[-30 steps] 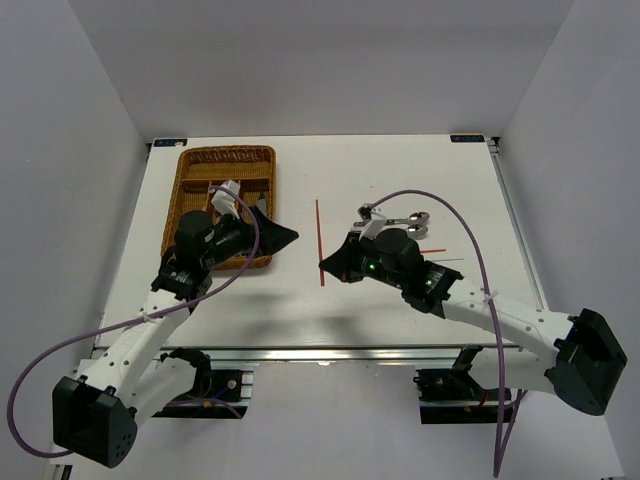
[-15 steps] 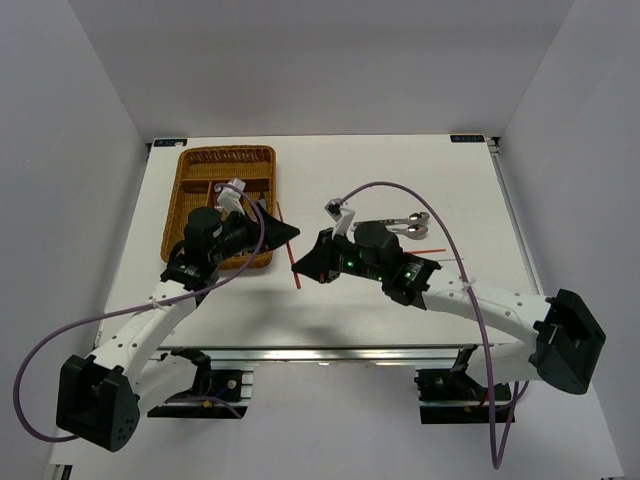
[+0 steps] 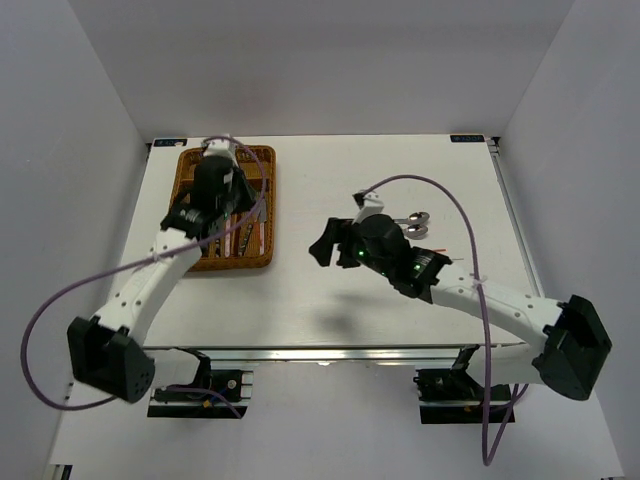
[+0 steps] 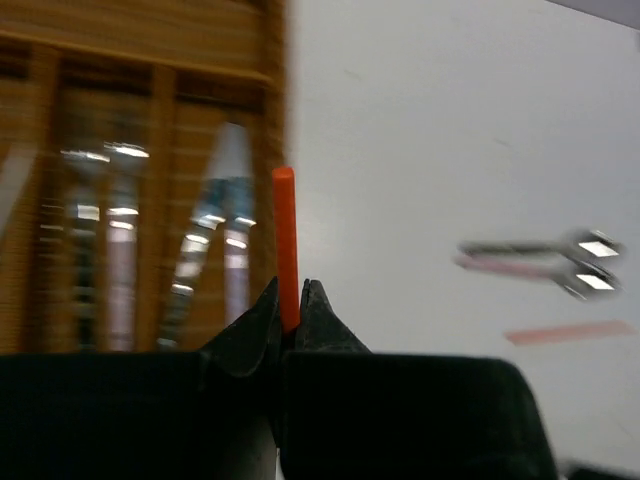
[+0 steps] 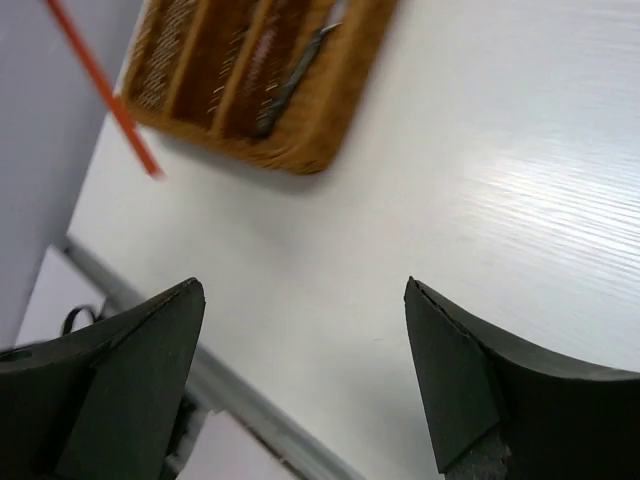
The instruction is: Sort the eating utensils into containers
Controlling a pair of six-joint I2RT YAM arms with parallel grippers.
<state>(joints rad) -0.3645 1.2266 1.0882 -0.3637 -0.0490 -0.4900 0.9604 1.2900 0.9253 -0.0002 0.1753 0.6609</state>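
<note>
The left gripper moves over the tray's slot holding a similar pale stick next, below and to the left in the top view, then descends and releases.
My left gripper [image 4: 290, 292] is shut on a thin red chopstick [image 4: 286, 240], held above the right wall of the orange-brown wicker tray [image 4: 270, 120]. Several forks and knives [image 4: 105, 215] lie in the tray's long slots. From above, the left gripper [image 3: 243, 212] hangs over the tray [image 3: 225, 266]. My right gripper [image 5: 305, 290] is open and empty above bare table; it sees the red chopstick [image 5: 105, 95] and the tray [image 5: 300, 150] at the upper left. Two silver spoons [image 3: 412, 220] lie right of the right gripper [image 3: 320, 250]. Another reddish chopstick [image 4: 565, 332] lies near the spoons [image 4: 560, 260].
White walls enclose the table on the left, back and right. A metal rail [image 5: 230, 400] runs along the table's near edge. Purple cables [image 3: 440, 195] loop above both arms.
The red chopstick went from the right gripper to the left. The left gripper shut on it and carried it over the tray. The right gripper opened and drew back.
</note>
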